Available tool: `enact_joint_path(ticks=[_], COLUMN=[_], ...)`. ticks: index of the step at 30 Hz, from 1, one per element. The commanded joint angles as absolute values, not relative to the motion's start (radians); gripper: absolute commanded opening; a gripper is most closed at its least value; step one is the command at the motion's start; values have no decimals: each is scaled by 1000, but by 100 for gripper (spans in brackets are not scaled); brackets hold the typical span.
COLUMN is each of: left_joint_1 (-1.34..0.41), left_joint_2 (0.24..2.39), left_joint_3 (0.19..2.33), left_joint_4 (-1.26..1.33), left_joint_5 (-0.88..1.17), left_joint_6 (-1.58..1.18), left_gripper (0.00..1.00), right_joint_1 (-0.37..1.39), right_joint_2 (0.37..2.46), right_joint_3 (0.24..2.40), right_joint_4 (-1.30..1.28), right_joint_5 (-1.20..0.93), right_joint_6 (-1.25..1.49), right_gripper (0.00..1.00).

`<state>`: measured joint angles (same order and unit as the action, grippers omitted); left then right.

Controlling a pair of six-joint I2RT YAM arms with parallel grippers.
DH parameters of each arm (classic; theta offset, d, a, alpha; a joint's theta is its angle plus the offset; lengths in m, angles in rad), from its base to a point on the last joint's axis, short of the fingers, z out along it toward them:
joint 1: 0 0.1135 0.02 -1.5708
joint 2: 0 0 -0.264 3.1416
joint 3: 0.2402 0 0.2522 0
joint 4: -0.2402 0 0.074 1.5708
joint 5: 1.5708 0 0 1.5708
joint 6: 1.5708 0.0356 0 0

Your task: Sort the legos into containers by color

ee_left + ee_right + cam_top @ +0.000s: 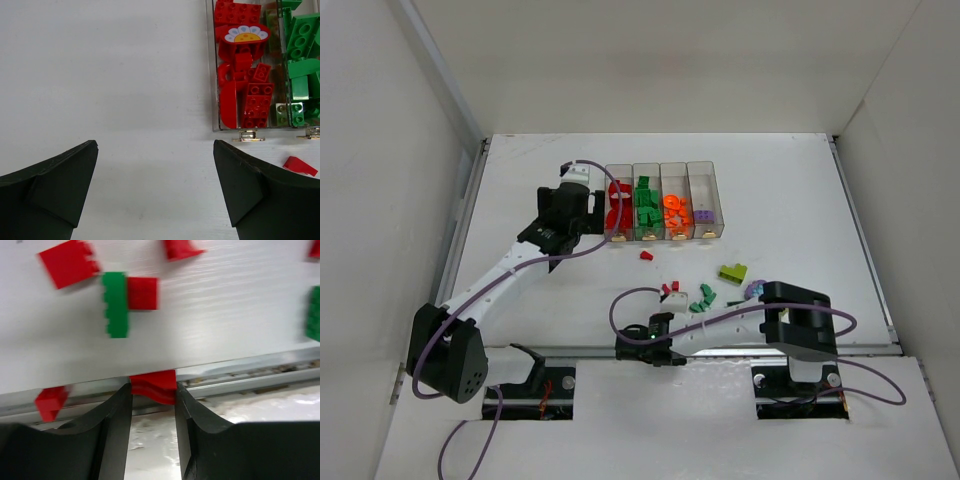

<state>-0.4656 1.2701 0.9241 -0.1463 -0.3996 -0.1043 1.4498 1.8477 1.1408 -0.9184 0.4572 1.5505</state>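
My right gripper is holding the red brick, which matches the legos in the red bin. It should next lift from the table's front edge and move outward over the red bin to release the brick.
Four clear bins stand in a row and hold red, green, orange and purple legos. My left gripper is open and empty, just left of the red bin's near end. A loose red wedge lies by its right finger. My right gripper is shut on a red brick, near the table's front edge. Loose legos lie beyond it: red, green, lime-yellow, purple and a red wedge. The right wrist view is blurred.
A metal rail runs along the table's front edge under my right gripper. A small red bit shows by that edge, left of the fingers. White walls close in the table on three sides.
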Motion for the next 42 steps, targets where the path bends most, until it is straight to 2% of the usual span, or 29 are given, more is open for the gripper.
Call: enact_joint_path(ticks=[1,9,14,18,19,21,22,29,36,40,42], left_joint_1=[-472,-472,-472,-472,-472,-463,-463,-445,-403,-364,-354], left_joint_2=[1236,1246,1246,1246,1246,1246,1246,1255,1273,1295,1305], left_joint_3=[920,920,930,940,954,971,991,1071,1095,1095,1095], left_joint_4=[-127,-127,-127,-152,-164,-202,-216,-359,-417,-426,-426], left_joint_5=[-403,-403,-403,-440,-474,-518,-538,-606,-557,-537,-526], left_joint_6=[-106,-106,-106,-135,-150,-176,-176,-198,-207,-207,-207], left_gripper=[100,100,100,100,100,100,100,100,100,100,100], right_joint_1=[1453,1453,1442,1326,1297,1205,1172,928,818,776,761], right_joint_2=[1787,1778,1674,1574,1574,1574,1592,1822,2112,2233,2246], right_joint_3=[1126,1212,1281,1339,1348,1367,1397,1659,2015,2143,2152], right_joint_4=[-991,-1091,-1146,-944,-889,-729,-683,-494,-489,-528,-528], right_joint_5=[520,586,769,827,818,766,738,479,296,255,224], right_joint_6=[1612,1612,1621,1343,1186,1042,909,567,391,365,365], right_gripper=[5,4,4,4,4,2,1,1,1,1,5])
